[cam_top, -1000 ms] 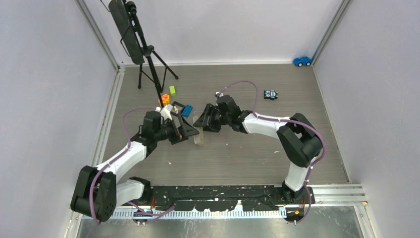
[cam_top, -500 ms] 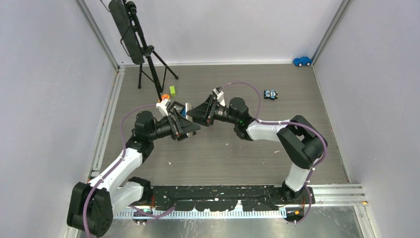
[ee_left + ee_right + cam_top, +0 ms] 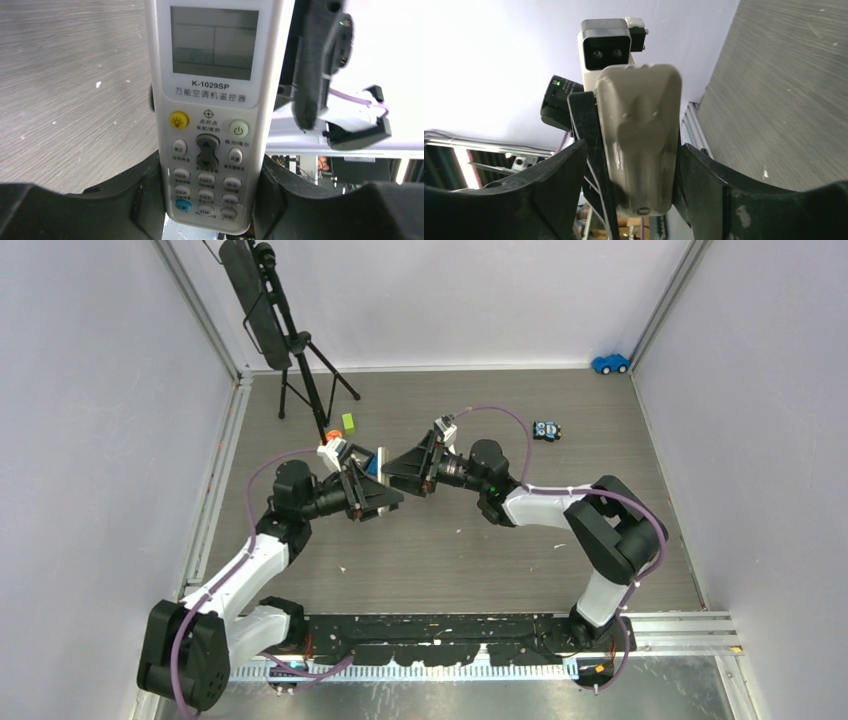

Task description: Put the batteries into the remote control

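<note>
I should next turn my left gripper's fingers down, lower the remote control [image 3: 212, 115] onto the bare tabletop below, screen up, and release it flat.
The remote control [image 3: 212, 115] is a white air-conditioner remote with a screen and buttons. My left gripper [image 3: 207, 200] is shut on its button end and holds it off the table. In the top view it is a thin pale sliver [image 3: 379, 459] between the two grippers. My right gripper [image 3: 631, 200] faces the remote's grey back [image 3: 640, 135]. Its jaws stand open on either side of the screen end, outside the left gripper's finger [image 3: 585, 131]. No batteries are in view.
A black tripod [image 3: 296, 350] stands at the back left. A green block [image 3: 348, 421], an orange piece [image 3: 331, 434] and a blue piece [image 3: 371, 464] lie behind the left gripper. A small toy [image 3: 545, 430] and a blue car [image 3: 610, 363] sit at the back right.
A second ago the remote was off the table between both grippers, held by the right one. Both grippers have since risen and tilted level, with the remote lifted in the left one. Little has moved in the last half second.
</note>
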You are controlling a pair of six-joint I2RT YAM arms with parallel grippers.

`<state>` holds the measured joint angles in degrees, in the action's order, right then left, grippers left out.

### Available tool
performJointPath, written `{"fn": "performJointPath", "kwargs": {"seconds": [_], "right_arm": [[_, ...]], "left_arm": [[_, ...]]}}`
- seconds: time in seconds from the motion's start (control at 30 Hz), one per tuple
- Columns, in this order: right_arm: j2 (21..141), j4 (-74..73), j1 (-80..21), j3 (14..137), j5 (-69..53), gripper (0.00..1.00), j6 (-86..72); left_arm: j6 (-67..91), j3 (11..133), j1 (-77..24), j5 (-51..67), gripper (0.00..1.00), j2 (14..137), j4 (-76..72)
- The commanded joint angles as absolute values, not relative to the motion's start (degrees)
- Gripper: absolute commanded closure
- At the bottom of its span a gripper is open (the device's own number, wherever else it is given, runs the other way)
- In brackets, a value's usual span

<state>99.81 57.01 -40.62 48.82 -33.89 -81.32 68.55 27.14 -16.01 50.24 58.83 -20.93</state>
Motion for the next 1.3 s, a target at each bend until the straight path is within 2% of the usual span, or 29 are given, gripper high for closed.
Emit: {"fn": "performJointPath", "kwargs": {"seconds": [0.0,0.03,0.1,0.27,0.4,0.6,0.83,0.97,1.2,1.27], "right_arm": [[92.91,51.1,-40.04,48.0,-30.42,0.18,-72.67],[91.87,47.16,-39.93,47.87,-29.36,0.13,-71.02],[88.93,40.69,-39.69,47.34,-26.37,0.1,-67.43],[80.04,29.87,-37.83,42.3,-16.29,0.09,-60.29],[70.89,14.87,-37.6,41.34,-6.47,0.11,-53.55],[57.84,-12.07,-37.62,44.14,4.76,0.11,-46.39],[43.74,-28.96,-37.53,44.8,12.64,0.11,-45.89],[39.16,-33.94,-37.53,46.24,13.55,0.13,-47.8],[35.8,-42.08,-37.57,49.78,15.42,0.14,-49.29],[35.31,-44.04,-37.53,50.69,16.1,0.14,-49.48]], "left_arm": [[55.66,32.44,-15.92,45.05,0.94,57.87,-4.57],[52.22,34.12,-16.31,42.41,0.95,57.76,1.36],[46.26,36.69,-17.56,37.22,0.98,58.41,9.86],[40.28,40.17,-22.07,24.73,1.0,65.06,16.86],[34.87,47.68,-27.33,13.81,1.0,74.1,24.37],[33.84,54.74,-32.67,-0.15,1.0,86.91,25.66],[34.9,59.55,-35.75,-9.07,0.97,97.5,26.66],[35.29,60.45,-36.32,-10.5,0.85,100.5,25.79],[35.34,62.23,-36.52,-11.18,0.42,101.5,27.65],[34.9,62.44,-36.56,-11.27,0.35,101.1,28.15]]}}
